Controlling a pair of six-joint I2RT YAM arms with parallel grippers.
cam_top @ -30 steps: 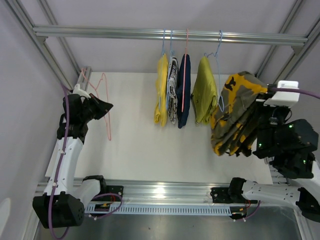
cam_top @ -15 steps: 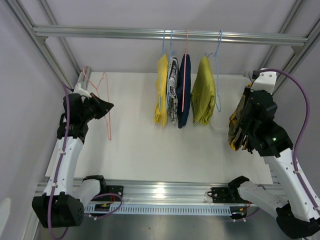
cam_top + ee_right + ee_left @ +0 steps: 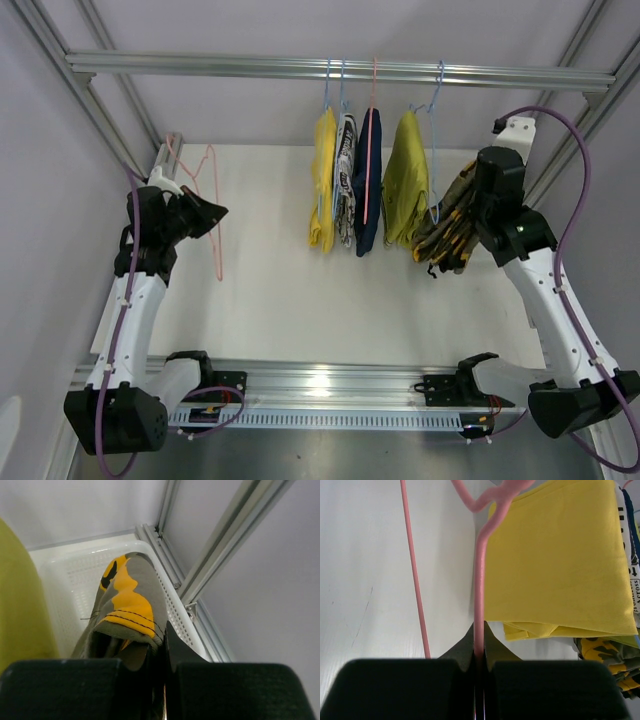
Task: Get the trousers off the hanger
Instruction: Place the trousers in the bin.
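Observation:
The white perforated basket stands open farther out and lower than the bunched camouflage trousers in my right gripper, so next I will move the trousers outward and down over the basket's inside and let them go.
My right gripper (image 3: 468, 205) is shut on the camouflage trousers (image 3: 443, 237), which hang bunched below it, just right of the rail's garments. In the right wrist view the camouflage cloth (image 3: 127, 600) is pinched between the jaws of that gripper (image 3: 160, 647). Still hanging from the rail are the yellow trousers (image 3: 323, 190), black-and-white print trousers (image 3: 346, 180), navy trousers (image 3: 368, 180) and mustard-olive trousers (image 3: 408, 185). At the left, my left gripper (image 3: 207, 215) is shut on a bare pink hanger (image 3: 215, 245); its wire (image 3: 479, 605) runs up from the left gripper (image 3: 479, 652).
The metal rail (image 3: 250, 68) crosses the back, with a blue hanger (image 3: 438, 140) holding the mustard-olive trousers. A white perforated basket (image 3: 60, 575) sits under the camouflage cloth by the right frame post (image 3: 220, 545). The white table (image 3: 270, 290) lies below.
The right arm has swung the camouflage trousers from the right front back and left, toward the rail. The left arm and pink hanger have not moved.

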